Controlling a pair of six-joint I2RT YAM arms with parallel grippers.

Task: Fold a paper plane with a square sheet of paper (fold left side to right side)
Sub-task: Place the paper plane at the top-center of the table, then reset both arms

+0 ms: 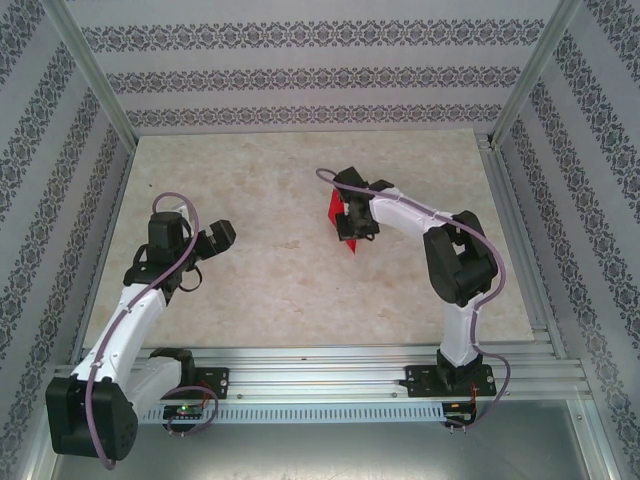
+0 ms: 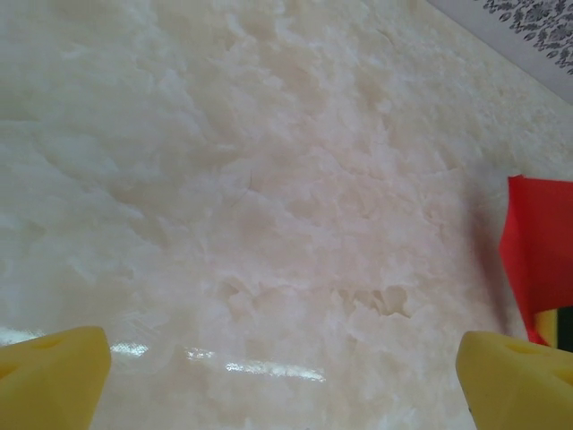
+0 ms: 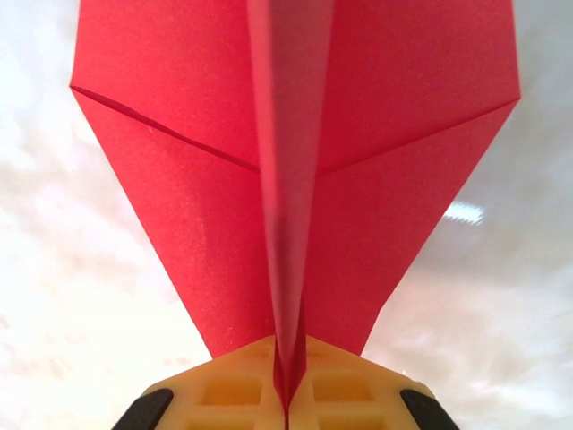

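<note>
My right gripper carries the plane (image 1: 340, 220) outward next, lowers it and releases the plane's bottom fold. The clear tabletop toward the far wall (image 1: 363, 158) lies outward and below the gripper.
The bright red paper plane (image 1: 340, 220) is held above the middle of the table, its wings spread to both sides of a raised centre keel (image 3: 291, 179). My right gripper (image 3: 288, 408) is shut on that keel, the yellow fingers (image 3: 233, 390) pressed together around the fold. In the overhead view the right gripper (image 1: 352, 216) is at the plane's right side. My left gripper (image 1: 222, 236) hangs to the left, well apart from the plane, open with nothing between its yellow fingertips (image 2: 54, 376). A red edge of the plane (image 2: 542, 251) shows at the right of the left wrist view.
The marble-patterned tabletop (image 1: 280, 290) spreads between both arms. Patterned walls and aluminium posts (image 1: 90, 75) enclose it on three sides. A metal rail (image 1: 320, 365) with the arm bases runs along the near edge.
</note>
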